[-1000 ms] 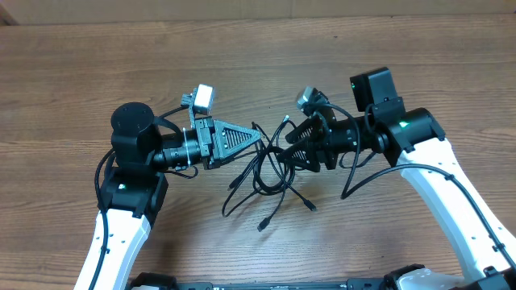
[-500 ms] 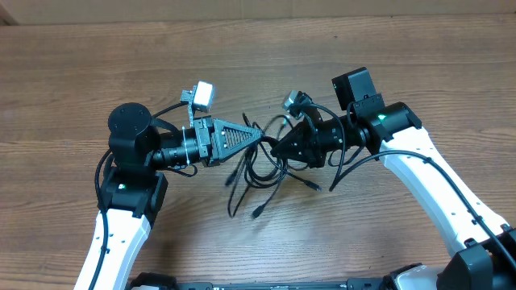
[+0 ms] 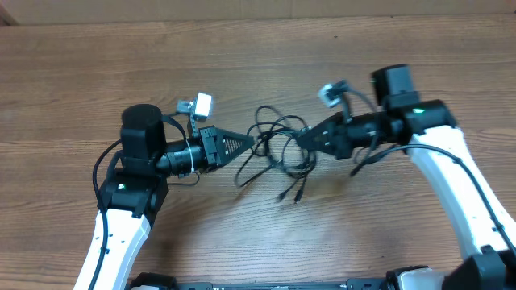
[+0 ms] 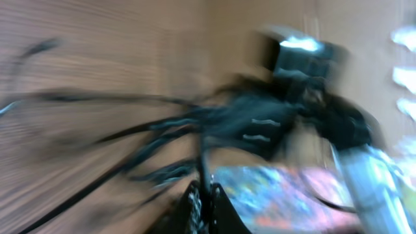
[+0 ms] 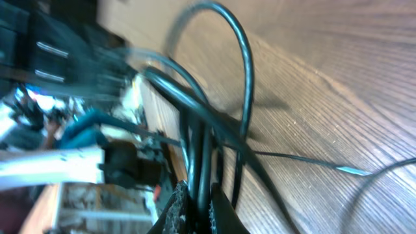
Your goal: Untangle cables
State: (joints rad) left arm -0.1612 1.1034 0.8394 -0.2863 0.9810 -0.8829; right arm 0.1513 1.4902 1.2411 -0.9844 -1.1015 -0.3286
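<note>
I will next pull my left gripper back and away from the knotted cables, and its piece of cable (image 3: pixel 254 145) (image 4: pixel 205 186) will slip out of the shut fingers, while my right gripper holds the opposite side of the cables.
The black cables (image 3: pixel 280 159) hang as a knotted bunch between my two grippers above the wooden table (image 3: pixel 266 64). My left gripper (image 3: pixel 251 143) is shut on a strand at the bunch's left side. On the bunch's right side, my right gripper (image 3: pixel 300 138) is shut on strands. Loose plug ends (image 3: pixel 283 196) dangle below the tangle. The left wrist view is blurred; its jaws (image 4: pixel 205 195) pinch one thin cable (image 4: pixel 203 162). In the right wrist view the jaws (image 5: pixel 200 198) clamp two cable strands (image 5: pixel 201 149), with another loop (image 5: pixel 244 71) arching above.
The right arm (image 4: pixel 305 110) fills the blurred left wrist view beyond the cables. The left arm (image 5: pixel 71 45) shows at the upper left of the right wrist view. Each arm carries its own thicker black wire (image 3: pixel 367 161).
My right gripper has shut on the cables and drawn back to the right. The left gripper has shifted slightly left, and the tangle is pulled wider between them.
</note>
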